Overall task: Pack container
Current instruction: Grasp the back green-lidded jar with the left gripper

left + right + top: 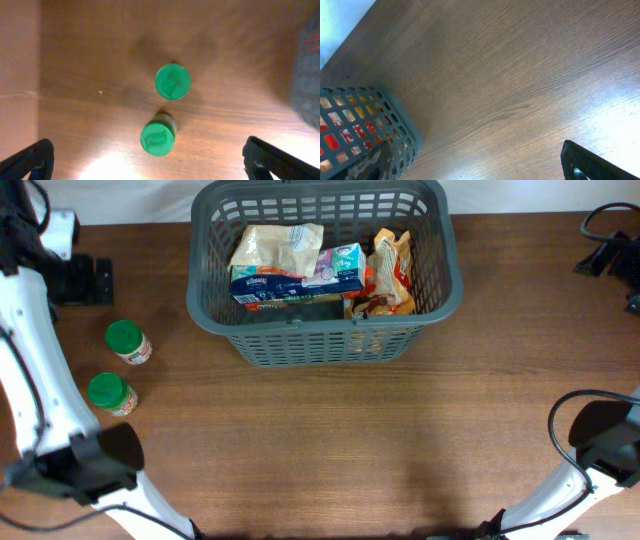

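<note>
The jars stand well below my left gripper's open, empty fingers, so I will next lower it onto the farther jar until the jar's green lid is between them.
The dark grey container (325, 345) stands at the back middle of the table. It holds a beige bag (275, 246), a tissue pack (300, 280) and orange snack bags (392, 272). Two green-lidded jars stand left of it, one farther back (127, 341) and one nearer (110, 393). In the left wrist view my left gripper (150, 170) is open and empty, high above both jars (172, 81) (158, 138). My right gripper (480, 172) is open and empty over bare table, with a corner of the container (395, 125) to its left.
The white left arm (40, 380) runs down the table's left side, near the jars. My right gripper and its black cable are at the back right. A paler strip (19, 75) borders the wood in the left wrist view.
</note>
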